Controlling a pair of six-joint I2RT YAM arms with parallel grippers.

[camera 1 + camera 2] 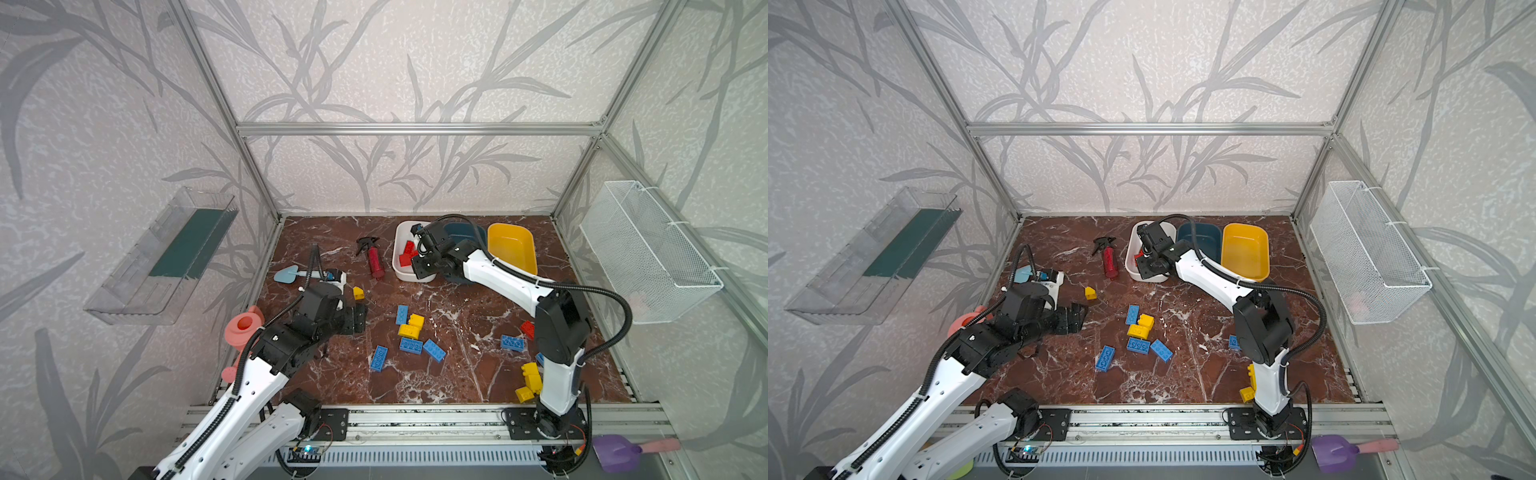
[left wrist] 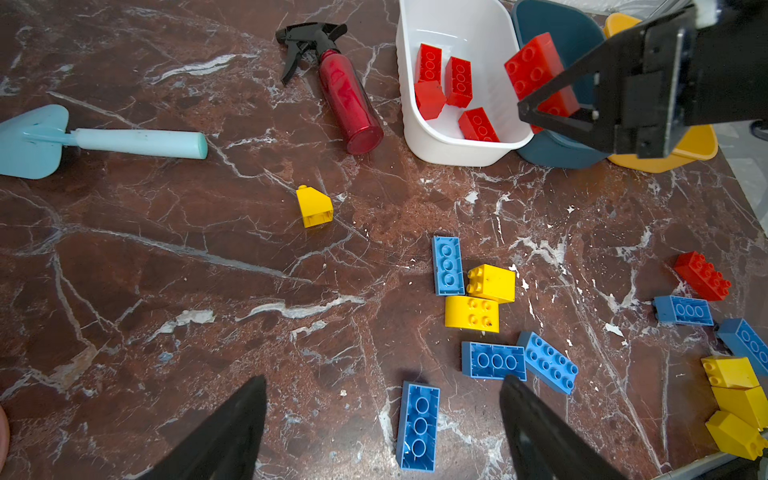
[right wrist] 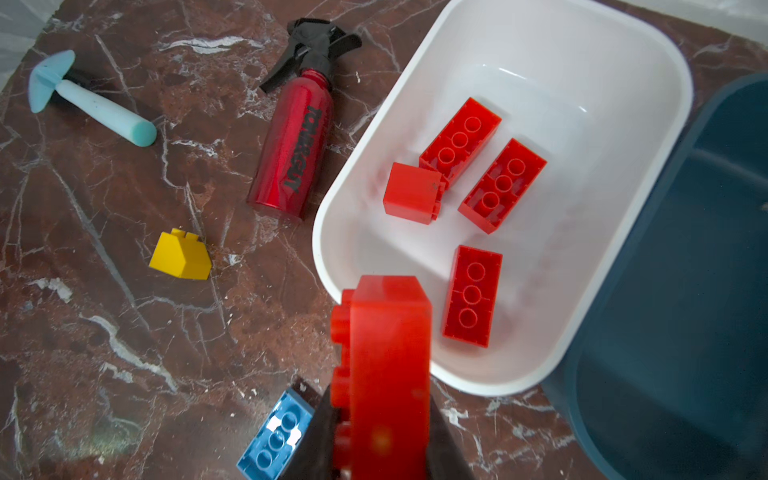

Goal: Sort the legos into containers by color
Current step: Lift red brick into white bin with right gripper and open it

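Note:
The white container's bottom, with red legos already there, lies outward, so the robot's right gripper should next carry its red lego outward past the near rim of the white container and release it.
My right gripper (image 3: pixel 382 415) is shut on a red lego (image 3: pixel 386 353) and hangs over the near rim of the white container (image 3: pixel 353 249), which holds several red legos (image 3: pixel 471 295). In a top view this gripper (image 1: pixel 419 245) is over the white container (image 1: pixel 409 276), next to the teal container (image 1: pixel 465 235) and the yellow container (image 1: pixel 511 245). My left gripper (image 2: pixel 382 386) is open above the floor, with a blue lego (image 2: pixel 417 426) lying below between its fingers. Loose blue and yellow legos (image 1: pixel 411 328) lie mid-floor. More legos (image 1: pixel 530 380) lie by the right arm's base.
A dark-red spray bottle (image 1: pixel 375 262) lies left of the white container. A light-blue trowel (image 1: pixel 286 274) and a pink watering can (image 1: pixel 245 328) are near the left wall. A wire basket (image 1: pixel 648 253) hangs on the right wall and a clear shelf (image 1: pixel 166 257) on the left.

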